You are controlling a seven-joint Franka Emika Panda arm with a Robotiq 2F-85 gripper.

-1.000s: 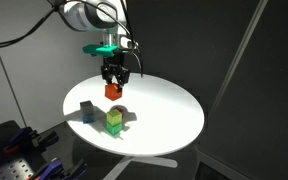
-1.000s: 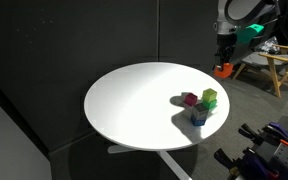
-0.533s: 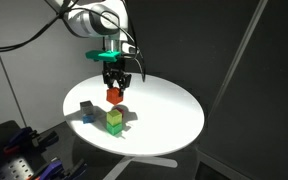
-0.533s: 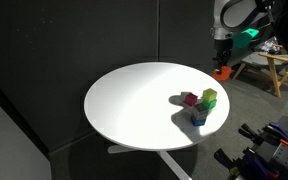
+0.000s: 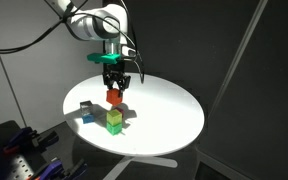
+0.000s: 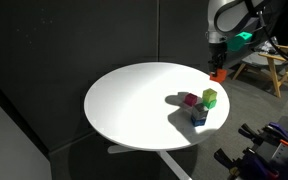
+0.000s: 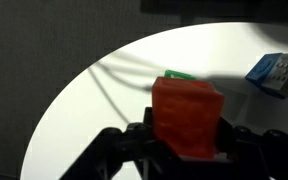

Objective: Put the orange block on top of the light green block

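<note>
My gripper should go down onto the top of the light green block (image 6: 210,92) to release the orange block (image 6: 217,74), because the orange one is still hanging in the air above.
My gripper (image 5: 115,89) is shut on the orange block (image 5: 114,97) and holds it in the air above the round white table (image 5: 169,115). The light green block (image 5: 115,119) stands on a darker green block just below and in front of the held block. In an exterior view the orange block (image 6: 217,74) hangs at the table's far edge, behind the light green block (image 6: 210,98). In the wrist view the orange block (image 7: 187,118) fills the space between the jaws (image 7: 184,140), and a green edge of the light green block (image 7: 176,75) peeks out behind it.
A dark blue-grey cube (image 5: 87,112) lies left of the green block; it also shows in the wrist view (image 7: 275,72). A blue cube (image 6: 198,116) and a pink piece (image 6: 190,99) sit next to the green block. A wooden stool (image 6: 269,62) stands beyond the table.
The gripper has carried the orange block lower and closer to the light green block, now nearly over it. The blocks on the table have not moved.
</note>
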